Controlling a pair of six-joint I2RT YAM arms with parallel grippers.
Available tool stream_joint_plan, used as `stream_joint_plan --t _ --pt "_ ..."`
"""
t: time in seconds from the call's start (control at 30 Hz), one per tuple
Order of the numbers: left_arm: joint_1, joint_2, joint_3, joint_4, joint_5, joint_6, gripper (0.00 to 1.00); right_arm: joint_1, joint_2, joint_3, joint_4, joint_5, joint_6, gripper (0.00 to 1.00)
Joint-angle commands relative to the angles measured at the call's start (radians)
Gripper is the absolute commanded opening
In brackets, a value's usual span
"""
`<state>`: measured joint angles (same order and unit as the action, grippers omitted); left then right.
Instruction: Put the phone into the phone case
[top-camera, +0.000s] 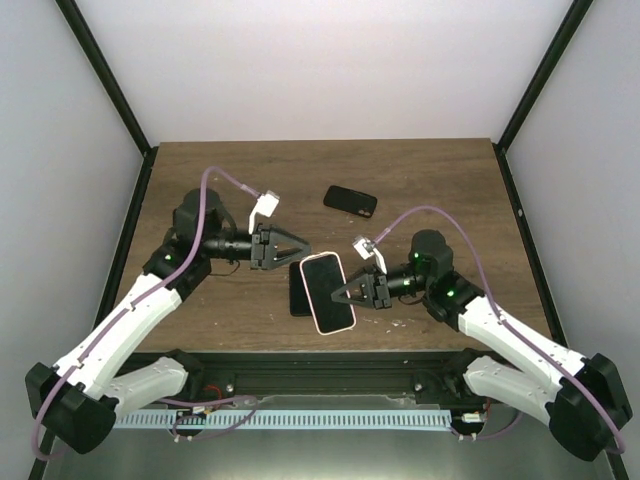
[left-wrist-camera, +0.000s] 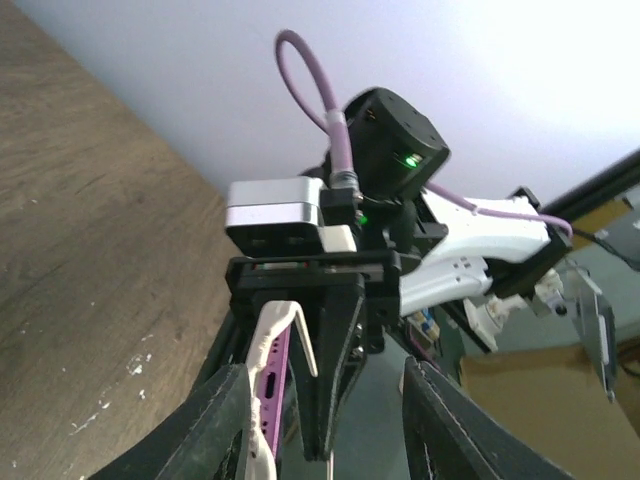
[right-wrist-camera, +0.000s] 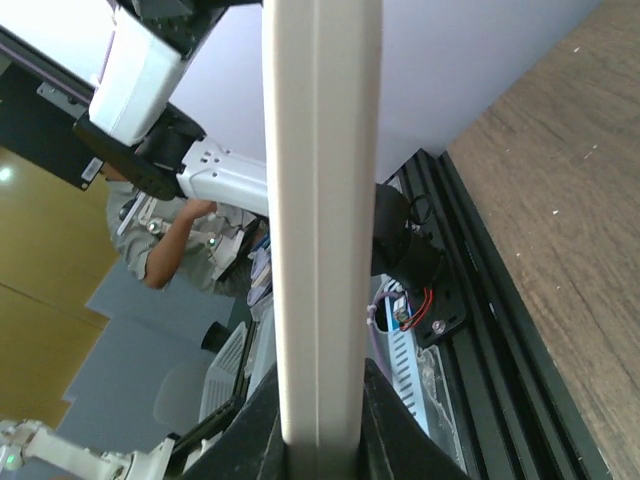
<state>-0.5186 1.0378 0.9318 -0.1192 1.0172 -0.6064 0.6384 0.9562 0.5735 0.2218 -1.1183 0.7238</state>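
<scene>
The robot's right gripper will lower and turn the phone, then release it flat on the bare wood (top-camera: 349, 265) beside the black phone, because the phone is in its case but hangs tilted.
The phone (top-camera: 326, 288), purple-edged with a dark screen, sits in a white case (top-camera: 335, 329) and is held tilted above the table's front middle. My right gripper (top-camera: 347, 293) is shut on its right long edge. In the right wrist view the white case edge (right-wrist-camera: 320, 200) runs straight up from between the fingers (right-wrist-camera: 262, 435). My left gripper (top-camera: 300, 253) is open at the phone's far end. In the left wrist view the purple phone edge (left-wrist-camera: 272, 375) and a peeled-away case corner (left-wrist-camera: 290, 325) lie just inside the left finger (left-wrist-camera: 215, 420), with the right finger (left-wrist-camera: 445, 420) well apart.
A second black phone-shaped object (top-camera: 350, 200) lies flat on the wooden table (top-camera: 200, 180) behind the arms. A dark patch (top-camera: 298, 292) lies under the held phone's left side. Black frame posts stand at the table's back corners.
</scene>
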Motion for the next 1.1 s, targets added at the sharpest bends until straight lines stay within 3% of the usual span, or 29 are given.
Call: stream_joint_plan --t 0.0,0.23,0.43,0.5,0.57,0.63,0.97,1.07 --pt "0.002 0.002 0.053 -0.208 0.087 0.177 0.44 0.006 -0.029 0.021 0.006 -0.076 -0.060 0.01" --pt "-0.005 0.028 0.077 -0.282 0.098 0.242 0.52 0.009 -0.001 0.020 0.040 -0.092 -0.034 0.01" --pt "-0.042 0.067 0.107 -0.347 0.068 0.296 0.52 0.036 0.038 0.030 0.077 -0.082 -0.020 0.01" --pt "-0.055 0.076 0.119 -0.370 0.044 0.318 0.36 0.047 0.060 0.034 0.084 -0.080 -0.019 0.01" --pt "-0.056 0.077 0.125 -0.380 0.006 0.323 0.11 0.055 0.081 0.036 0.086 -0.073 -0.019 0.01" --pt "-0.055 0.070 0.128 -0.387 -0.046 0.327 0.00 0.058 0.090 0.036 0.079 -0.070 -0.024 0.01" --pt "-0.056 0.027 0.142 -0.432 -0.250 0.368 0.03 0.058 0.094 0.036 0.055 -0.014 -0.024 0.01" --pt "-0.056 0.025 0.145 -0.408 -0.169 0.321 0.38 0.058 0.100 0.034 0.070 -0.023 -0.022 0.01"
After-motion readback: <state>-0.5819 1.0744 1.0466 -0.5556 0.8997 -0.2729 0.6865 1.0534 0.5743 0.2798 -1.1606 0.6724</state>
